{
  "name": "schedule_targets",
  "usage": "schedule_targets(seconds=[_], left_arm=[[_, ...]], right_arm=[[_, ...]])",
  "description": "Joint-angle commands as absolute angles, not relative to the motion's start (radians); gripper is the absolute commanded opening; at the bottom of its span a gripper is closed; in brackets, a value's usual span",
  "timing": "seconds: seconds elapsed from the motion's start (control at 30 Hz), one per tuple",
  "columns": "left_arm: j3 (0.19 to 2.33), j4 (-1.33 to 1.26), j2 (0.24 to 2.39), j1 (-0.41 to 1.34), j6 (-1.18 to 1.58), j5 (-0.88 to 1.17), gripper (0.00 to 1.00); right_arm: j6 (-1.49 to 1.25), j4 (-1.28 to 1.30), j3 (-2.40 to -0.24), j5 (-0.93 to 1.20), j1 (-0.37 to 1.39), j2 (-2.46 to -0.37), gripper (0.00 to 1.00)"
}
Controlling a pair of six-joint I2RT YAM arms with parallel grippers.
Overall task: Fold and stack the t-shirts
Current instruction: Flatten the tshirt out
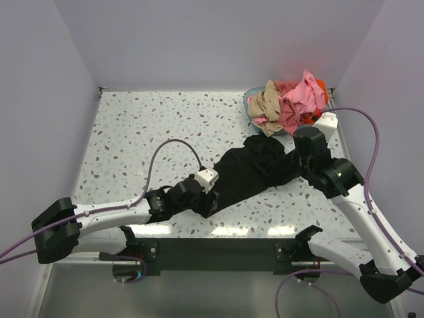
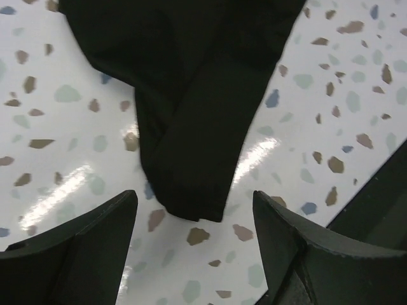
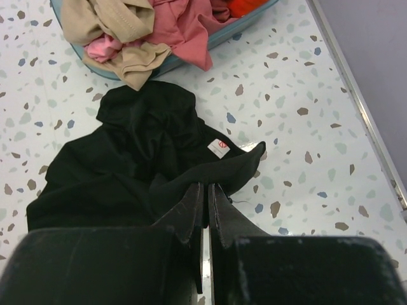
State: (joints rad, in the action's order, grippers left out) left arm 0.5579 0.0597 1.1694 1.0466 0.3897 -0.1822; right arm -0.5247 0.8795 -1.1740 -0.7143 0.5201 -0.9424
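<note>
I should lower my left gripper onto the narrow folded end (image 1: 208, 211) of the black t-shirt (image 1: 255, 169), because that end is below it, between its spread fingers.
The large black t-shirt (image 1: 255, 169) lies crumpled mid-table, stretched between both grippers. My left gripper (image 1: 204, 201) is open and low over the table; in the left wrist view (image 2: 194, 198) a narrow folded end of the black t-shirt (image 2: 191, 95) lies just ahead of its spread fingers, untouched. My right gripper (image 1: 299, 165) is shut on an edge of the black t-shirt (image 3: 127, 165), its fingers (image 3: 191, 210) pinched together under a fold near the white neck label (image 3: 219, 148). Tan (image 1: 267, 106), pink (image 1: 298, 99) and orange-red (image 1: 320, 85) t-shirts are heaped in the basket.
The teal round basket (image 1: 250, 101) stands at the back right, near the right wall; its rim (image 3: 245, 27) shows in the right wrist view, with tan cloth (image 3: 137, 67) spilling over it. The table's dark front edge (image 2: 381, 190) is close to the left gripper.
</note>
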Motion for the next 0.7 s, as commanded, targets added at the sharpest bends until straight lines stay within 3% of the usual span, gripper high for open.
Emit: schedule_targets(seconds=[0.0,0.67], left_arm=[[0.549,-0.014,1.207,1.106,0.449,-0.15,0.75],[0.621,0.029,1.43,1.198,0.515,-0.322,0.63]], right_arm=[[-0.552,0.836,-1.169,-0.718,0.514,-0.928,0.0],[-0.558,0.853,-1.158,-0.721,0.514,-0.881,0.0]])
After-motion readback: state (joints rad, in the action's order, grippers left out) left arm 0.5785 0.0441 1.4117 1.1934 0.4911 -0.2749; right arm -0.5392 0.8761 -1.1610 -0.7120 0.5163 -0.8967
